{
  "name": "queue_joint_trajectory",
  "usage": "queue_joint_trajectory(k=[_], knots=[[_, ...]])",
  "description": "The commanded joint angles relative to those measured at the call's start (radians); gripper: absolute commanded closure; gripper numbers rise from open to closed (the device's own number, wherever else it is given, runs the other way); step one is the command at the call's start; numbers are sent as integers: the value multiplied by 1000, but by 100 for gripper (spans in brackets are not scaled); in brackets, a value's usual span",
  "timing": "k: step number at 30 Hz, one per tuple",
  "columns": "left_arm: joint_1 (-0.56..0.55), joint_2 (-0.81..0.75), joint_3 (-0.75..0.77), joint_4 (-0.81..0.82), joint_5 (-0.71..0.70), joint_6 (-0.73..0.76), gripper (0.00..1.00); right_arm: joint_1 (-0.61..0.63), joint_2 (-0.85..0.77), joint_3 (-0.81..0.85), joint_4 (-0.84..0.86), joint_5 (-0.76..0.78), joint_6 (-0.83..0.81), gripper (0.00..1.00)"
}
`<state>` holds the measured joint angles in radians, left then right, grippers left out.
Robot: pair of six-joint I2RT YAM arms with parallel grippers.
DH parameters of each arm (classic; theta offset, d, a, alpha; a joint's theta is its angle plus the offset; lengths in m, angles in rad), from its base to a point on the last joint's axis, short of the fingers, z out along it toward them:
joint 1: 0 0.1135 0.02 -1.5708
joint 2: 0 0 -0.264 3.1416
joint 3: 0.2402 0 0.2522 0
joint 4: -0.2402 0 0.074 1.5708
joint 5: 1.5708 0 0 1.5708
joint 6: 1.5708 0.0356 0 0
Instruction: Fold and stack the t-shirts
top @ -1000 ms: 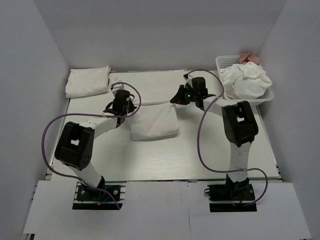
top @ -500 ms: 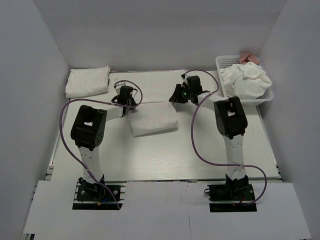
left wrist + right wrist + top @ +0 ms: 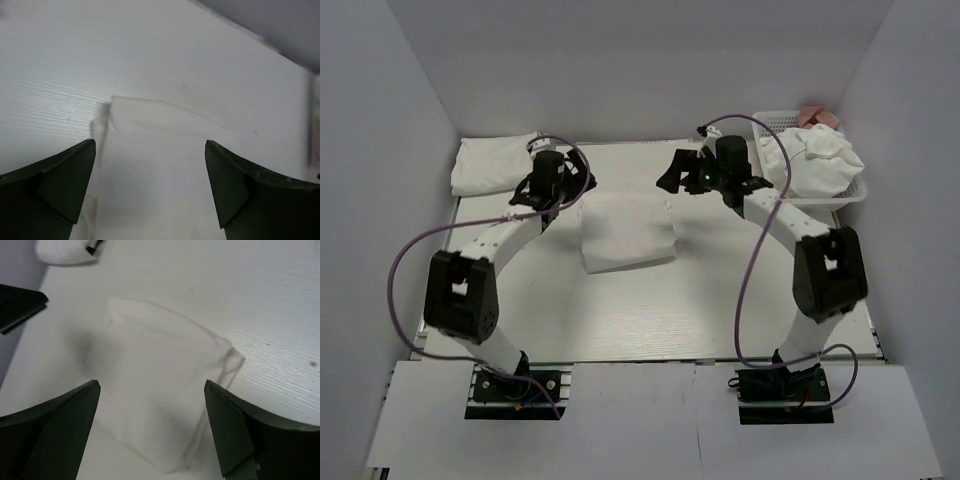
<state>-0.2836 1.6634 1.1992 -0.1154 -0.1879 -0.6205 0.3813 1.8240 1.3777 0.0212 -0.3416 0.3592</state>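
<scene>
I need to move my left gripper's fingers back and down next, so they straddle the t-shirt's layered edge toward the second t-shirt (image 3: 585, 232) (image 3: 93, 197). That edge is below and back from my left gripper.
A folded white t-shirt (image 3: 627, 232) lies flat as a rectangle in the middle of the table; it fills the lower part of the left wrist view (image 3: 160, 170) and shows in the right wrist view (image 3: 165, 350). My left gripper (image 3: 563, 190) (image 3: 150, 145) hovers open just beyond its far left corner, holding nothing. My right gripper (image 3: 677, 178) (image 3: 152, 385) hovers open beyond its far right corner, also with nothing in it. A second folded t-shirt (image 3: 498, 163) (image 3: 62, 252) rests at the far left. More crumpled t-shirts (image 3: 815, 165) fill a basket.
The white plastic basket (image 3: 760, 125) stands at the far right corner, with a pink object (image 3: 820, 115) in its far end. White walls enclose the table on three sides. Purple cables loop off both arms.
Both grippers have opened, let go of the middle shirt and drawn back toward the far side. The shirt's near part now lies folded over toward the far side, leaving a compact rectangle.
</scene>
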Motion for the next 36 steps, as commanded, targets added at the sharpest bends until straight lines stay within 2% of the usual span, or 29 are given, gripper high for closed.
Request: queue_joint_trajectory(k=[1,3,5,6,9,11,12,15,20,24,28,29,32,36], knots=[[-25,-119,-139,81,276,-4,0,53,-103,-166,155,-89,61,10],[-38,-129,-232,149,399,-36,0,79,-132,-266,244,-152,109,10],[-52,-113,-303,204,435,-51,0,105,-120,-308,287,-169,136,10],[-64,-100,-320,204,447,-51,0,108,-115,-365,362,-178,170,10],[-75,-53,-394,224,447,-62,0,111,-51,-445,495,-204,230,10],[-75,-44,-462,270,447,-71,0,107,15,-457,523,-217,247,10],[-75,-28,-478,270,447,-80,0,105,87,-465,555,-218,283,10],[-66,-19,-529,249,418,-81,0,99,155,-483,604,-162,348,10],[-54,-28,-572,226,367,-81,0,85,104,-618,675,-87,405,10],[-54,-85,-583,186,348,-81,0,82,18,-649,573,-34,354,10],[-74,-186,-503,138,335,25,0,99,-104,-615,478,-57,161,10],[-74,-223,-488,113,335,69,0,100,-139,-589,441,-21,73,10],[-74,-252,-400,-7,289,140,0,99,-216,-548,327,18,-14,10],[-65,-257,-317,-82,306,217,0,102,-336,-595,329,6,-43,10]])
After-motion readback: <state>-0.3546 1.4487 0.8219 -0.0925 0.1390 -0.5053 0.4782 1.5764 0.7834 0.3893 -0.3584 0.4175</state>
